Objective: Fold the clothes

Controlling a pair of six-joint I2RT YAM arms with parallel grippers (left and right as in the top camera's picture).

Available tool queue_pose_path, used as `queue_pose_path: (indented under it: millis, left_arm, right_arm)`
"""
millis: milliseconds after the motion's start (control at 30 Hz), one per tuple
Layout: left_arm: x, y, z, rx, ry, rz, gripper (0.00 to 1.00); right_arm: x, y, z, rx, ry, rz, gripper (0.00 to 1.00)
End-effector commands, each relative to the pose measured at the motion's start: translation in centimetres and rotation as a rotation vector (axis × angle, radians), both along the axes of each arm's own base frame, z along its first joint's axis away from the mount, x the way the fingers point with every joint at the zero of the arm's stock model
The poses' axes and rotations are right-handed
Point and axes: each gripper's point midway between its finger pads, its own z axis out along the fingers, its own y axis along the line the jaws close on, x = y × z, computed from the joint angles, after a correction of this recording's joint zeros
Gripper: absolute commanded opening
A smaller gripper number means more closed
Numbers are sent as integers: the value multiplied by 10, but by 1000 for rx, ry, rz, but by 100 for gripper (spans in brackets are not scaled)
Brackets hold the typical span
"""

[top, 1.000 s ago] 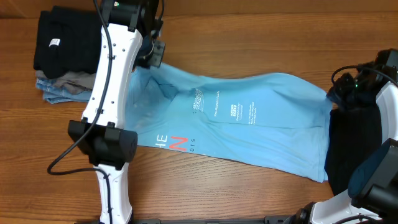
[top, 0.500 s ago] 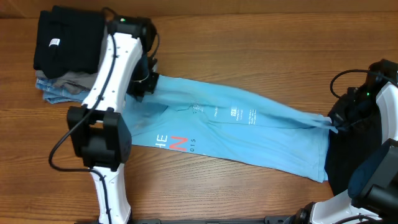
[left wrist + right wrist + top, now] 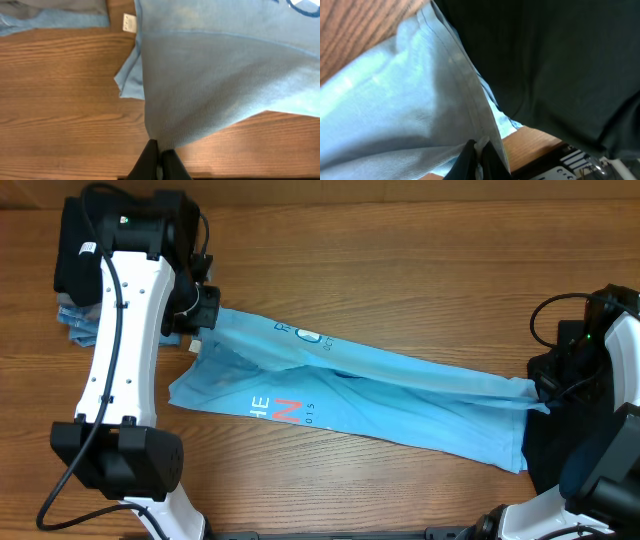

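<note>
My left gripper draws back toward my base next, so that it brings the shirt's pinched edge toward the red and white lettering (image 3: pixel 277 409).
The light sky-blue T-shirt (image 3: pixel 400 395) lies stretched across the table, its top edge folded over lengthwise. Red and white lettering shows near its left end. My left gripper (image 3: pixel 197 332) is shut on the shirt's upper left edge; in the left wrist view the blue fabric (image 3: pixel 210 75) fans out from the pinched fingers (image 3: pixel 150 159). My right gripper (image 3: pixel 541 387) is shut on the shirt's right hem; in the right wrist view that hem (image 3: pixel 470 105) runs into the closed fingers (image 3: pixel 492 157). A plain black garment (image 3: pixel 560 435) lies under the right arm, beside the shirt's right end.
A stack of folded clothes sits at the far left: a black piece (image 3: pixel 100 240) on top, grey and blue layers (image 3: pixel 75 320) beneath. The blue layer (image 3: pixel 55 20) and a white label (image 3: pixel 129 22) show in the left wrist view. Bare wood table (image 3: pixel 400 260) lies beyond the shirt.
My left gripper has swung left and toward the front with the shirt's edge. The top edge has folded over and the shirt is narrower. The right gripper has dropped slightly, pulling the fabric taut.
</note>
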Motion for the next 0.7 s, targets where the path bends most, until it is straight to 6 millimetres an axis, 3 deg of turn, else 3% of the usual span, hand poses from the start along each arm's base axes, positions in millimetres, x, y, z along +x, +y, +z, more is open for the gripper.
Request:
queue_pose_path:
  millis: [0,167,233,367,467,667]
  left_arm:
    - [-12,-1,-16,-3,70,13,4]
    - [-28,1,-35,10,159,13,6]
    - [-31,2,-39,12,176,17,13]
    - [-31,4,-39,25,176,29,50]
    - [-31,4,-39,24,176,29,74]
    - [-29,-6,-40,-31,168,31,72]
  right_arm:
    - [2,-5,13,-35,-29,-8,4]
    - [-3,0,14,-13,-11,-10,19]
    - [-5,1,14,-10,-3,-10,28]
    - [-5,1,14,-8,0,-7,43]
    - [-2,1,14,-6,-16,-9,47]
    - [31,28,14,176,-189,60,48]
